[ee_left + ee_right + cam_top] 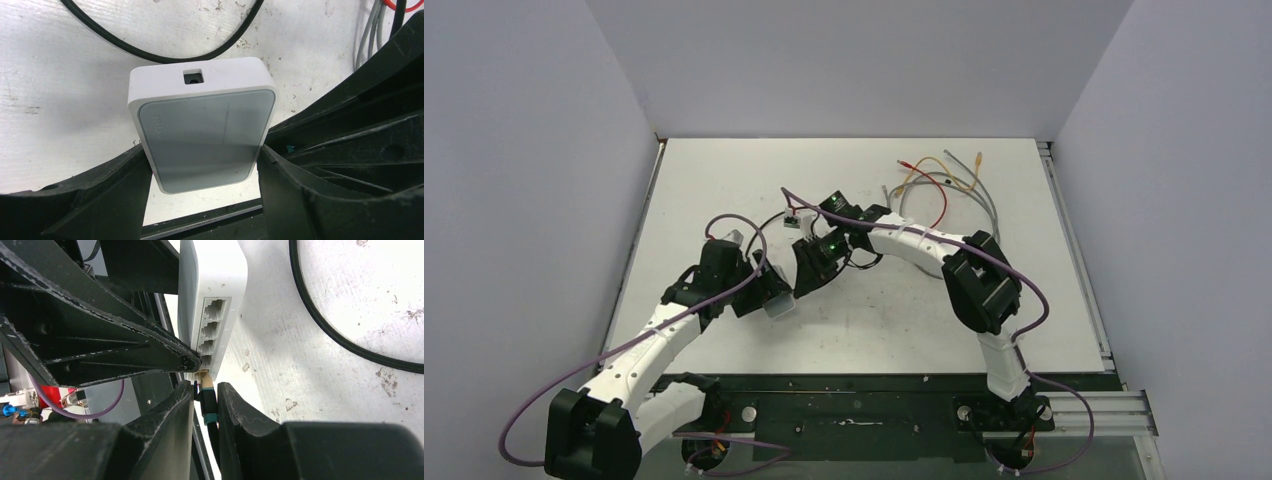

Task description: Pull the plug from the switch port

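My right gripper draws the plug out next and releases it outward, to the right in the top view, on the tabletop beside the loose cables.
The switch (202,135), a flat pale grey-blue box with a white rim, stands on its edge between my left gripper's (202,167) black fingers, which are shut on its two sides. From above, the switch (780,305) shows just below that gripper (772,292). In the right wrist view the switch (212,295) shows its row of sockets. The plug (207,402), a black boot with a teal band and a tan tip, meets the lowest socket. My right gripper (206,405) is shut on the plug's boot. I cannot tell how deep the tip sits.
A thick black cable (160,52) loops on the white table behind the switch. Loose grey, orange and red cables (944,185) lie at the back right. A small green board (792,223) sits behind the grippers. The table's dark front rail (854,385) is close below.
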`<state>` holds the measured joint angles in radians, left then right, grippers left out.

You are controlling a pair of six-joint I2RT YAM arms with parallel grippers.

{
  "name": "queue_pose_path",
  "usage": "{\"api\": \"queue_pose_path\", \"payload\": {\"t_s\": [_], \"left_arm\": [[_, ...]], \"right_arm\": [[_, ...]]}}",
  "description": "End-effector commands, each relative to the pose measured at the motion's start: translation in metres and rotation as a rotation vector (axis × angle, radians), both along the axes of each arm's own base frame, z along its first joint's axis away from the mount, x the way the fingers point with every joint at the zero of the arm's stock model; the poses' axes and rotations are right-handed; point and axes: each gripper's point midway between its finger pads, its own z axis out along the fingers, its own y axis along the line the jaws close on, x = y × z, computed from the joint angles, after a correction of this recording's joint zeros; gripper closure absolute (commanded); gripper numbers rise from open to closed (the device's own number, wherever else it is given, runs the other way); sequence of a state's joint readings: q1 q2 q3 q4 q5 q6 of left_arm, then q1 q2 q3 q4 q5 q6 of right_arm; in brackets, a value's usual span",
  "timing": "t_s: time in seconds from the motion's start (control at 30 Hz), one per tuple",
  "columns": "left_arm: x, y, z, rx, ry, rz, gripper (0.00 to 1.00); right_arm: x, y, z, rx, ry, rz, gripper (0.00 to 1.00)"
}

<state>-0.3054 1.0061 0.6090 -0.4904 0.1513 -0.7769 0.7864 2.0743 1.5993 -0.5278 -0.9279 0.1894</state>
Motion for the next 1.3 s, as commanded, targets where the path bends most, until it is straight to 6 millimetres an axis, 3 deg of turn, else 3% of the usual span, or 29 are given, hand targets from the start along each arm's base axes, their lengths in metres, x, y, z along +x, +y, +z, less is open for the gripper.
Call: {"api": "queue_pose_path", "payload": {"t_s": [0.0,0.4,0.7,0.9,1.27], "left_arm": [[-0.002,0.047,-0.005,0.202,0.018,0.119,1.0],[0.0,0.047,-0.004,0.21,0.018,0.114,1.0],[0.002,0.041,-0.001,0.179,-0.003,0.099,1.0],[0.005,0.037,0.008,0.149,-0.052,0.091,1.0],[0.004,0.037,0.005,0.143,-0.048,0.091,1.0]], "right_arm": [[0.032,-0.063,-0.01,-0.17,-0.033,-0.137,0.95],[0.033,-0.07,0.002,-0.126,-0.001,-0.155,0.95],[0.039,-0.061,0.022,-0.055,-0.017,-0.162,0.95],[0.049,-0.054,0.058,0.055,-0.045,-0.178,0.95],[0.076,-0.054,0.147,0.343,-0.071,-0.269,0.95]]}}
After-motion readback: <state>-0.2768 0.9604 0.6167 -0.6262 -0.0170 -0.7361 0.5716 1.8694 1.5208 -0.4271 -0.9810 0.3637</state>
